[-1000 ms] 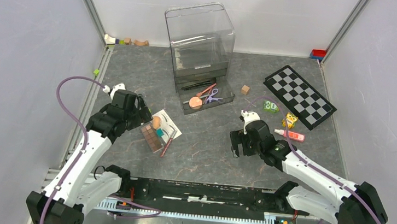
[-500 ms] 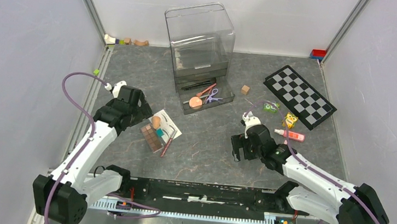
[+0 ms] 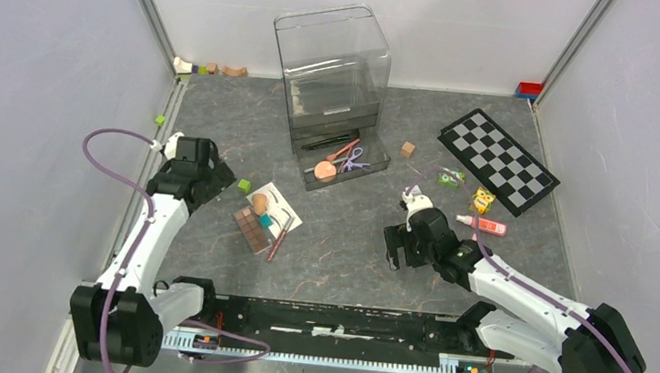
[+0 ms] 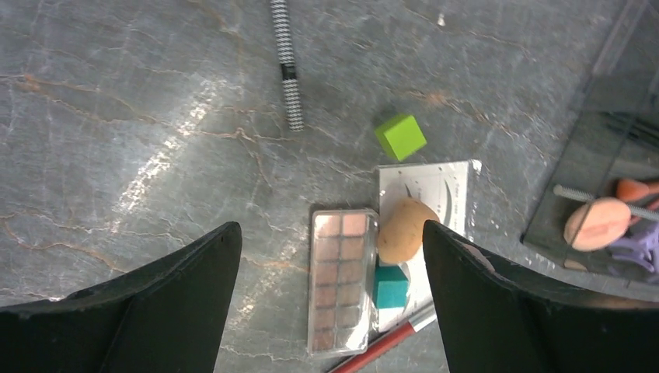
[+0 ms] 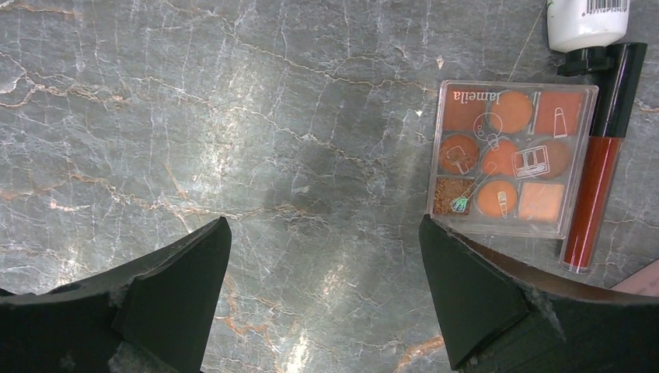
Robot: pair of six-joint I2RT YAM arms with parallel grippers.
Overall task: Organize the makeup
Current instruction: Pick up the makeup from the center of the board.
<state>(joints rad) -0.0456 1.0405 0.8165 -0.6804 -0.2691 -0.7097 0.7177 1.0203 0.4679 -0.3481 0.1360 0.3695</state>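
I will next lower my left gripper onto the striped pencil's black band (image 4: 289,71), below my open fingers, toward the top of the wrist view.
Loose makeup lies left of centre: a brown eyeshadow palette (image 3: 253,230) (image 4: 342,280), a tan sponge (image 3: 259,203) (image 4: 406,230), a white eyebrow card (image 3: 280,207) (image 4: 435,186) and a red pencil (image 3: 281,237) (image 4: 388,346). My left gripper (image 3: 210,185) (image 4: 332,233) hangs open above the table just left of this pile, holding nothing. A striped pencil (image 4: 287,62) lies further off. My right gripper (image 3: 398,248) (image 5: 325,225) is open over bare table, beside an orange palette (image 5: 509,159), a red-brown gloss tube (image 5: 594,194) and a white bottle (image 5: 587,19). A pink tube (image 3: 484,225) lies to its right.
A clear organizer (image 3: 331,63) stands at the back; its open drawer (image 3: 374,166) holds a pink sponge (image 3: 325,170), lilac scissors (image 3: 353,161) and brushes. A green cube (image 3: 243,185) and a teal cube (image 4: 390,286) lie by the pile. The checkerboard (image 3: 498,162) is at right.
My left arm has drawn back to the left, away from the pile, uncovering the green cube. The right arm shifted slightly toward the near edge.
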